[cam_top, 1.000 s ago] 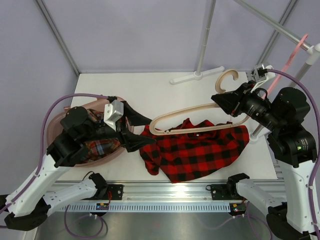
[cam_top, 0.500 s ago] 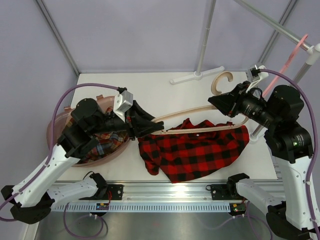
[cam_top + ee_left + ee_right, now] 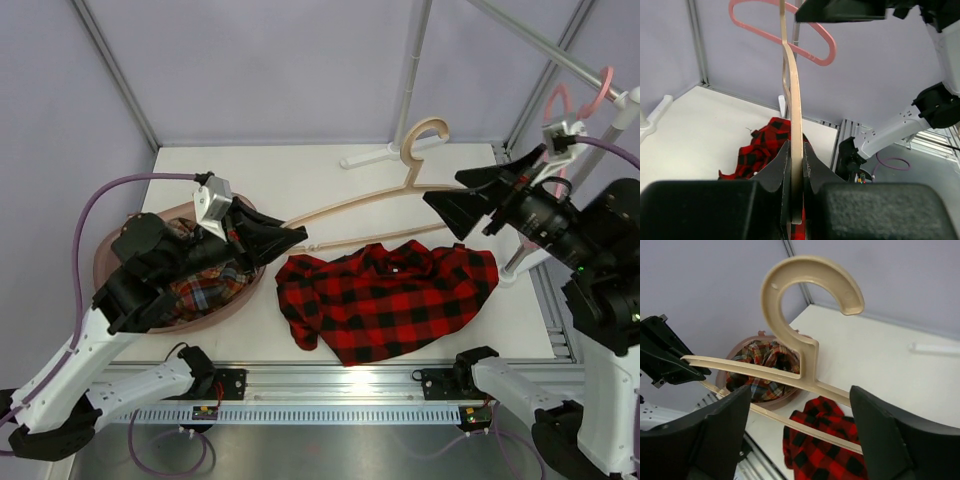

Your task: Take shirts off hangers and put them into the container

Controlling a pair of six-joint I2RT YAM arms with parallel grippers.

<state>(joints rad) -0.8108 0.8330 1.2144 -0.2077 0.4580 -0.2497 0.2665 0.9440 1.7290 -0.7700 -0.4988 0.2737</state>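
Observation:
I will move my left gripper outward and to the right in the top view and hang the beige hanger (image 3: 372, 199) over the rack's open bar (image 3: 548, 47), because its shirt is off.
My left gripper (image 3: 293, 236) is shut on the left end of the beige hanger (image 3: 372, 199), which hangs bare above the table with its hook pointing to the back. In the left wrist view the hanger arm (image 3: 796, 125) is pinched between the jaws of the left gripper (image 3: 796, 167). My right gripper (image 3: 452, 197) stands open beside the hanger's right end and touches nothing; the hanger (image 3: 807, 357) passes in front of it (image 3: 800, 392). The red-and-black shirt (image 3: 390, 298) lies crumpled on the table. The multicolour shirt (image 3: 205, 290) lies in the container (image 3: 101, 268). The pink hanger (image 3: 578, 98) hangs on the rack.
The grey rack pole (image 3: 410, 75) rises from its white foot (image 3: 390, 152) at the back centre. A white upright post (image 3: 522, 255) stands by the shirt's right edge. The metal rail with both arm bases (image 3: 340, 385) runs along the near edge.
My right gripper has opened, let go of the beige hanger and drawn back to the right. My left gripper has shut on the hanger's left end, and the hanger has risen clear of the red shirt.

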